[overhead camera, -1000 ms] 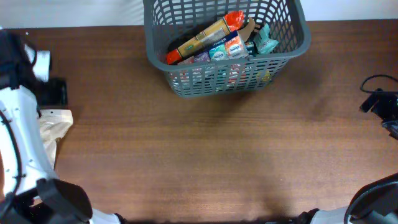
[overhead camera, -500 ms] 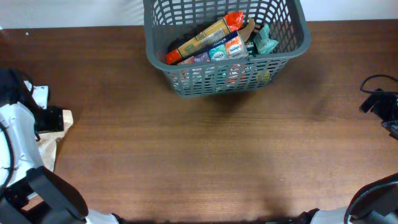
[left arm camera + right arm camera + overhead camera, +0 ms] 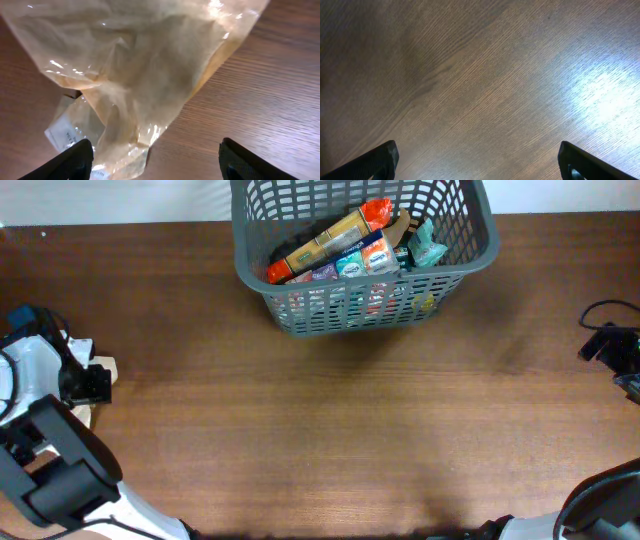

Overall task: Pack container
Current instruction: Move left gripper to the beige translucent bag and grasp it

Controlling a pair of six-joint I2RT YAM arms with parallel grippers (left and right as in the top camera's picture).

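The left gripper moves down onto the clear bag's narrow gathered part next, shifting toward the left in the wrist view, since that part sits nearer one finger.
The dark grey slatted basket stands at the far middle of the table and holds several packages, among them a long orange-and-yellow packet. A clear beige plastic bag lies at the left edge, mostly hidden under my left arm in the overhead view. In the left wrist view the bag fills the upper left. My left gripper is open just above the bag's lower corner, fingers apart on either side. My right gripper is open over bare wood at the far right.
A white printed label shows on the bag's lower end. A black cable lies at the right edge. Brown wooden table top spreads between the arms.
My left arm has swung down and towards the near left, and its gripper now hangs over the clear bag. The basket and the right arm have not moved.
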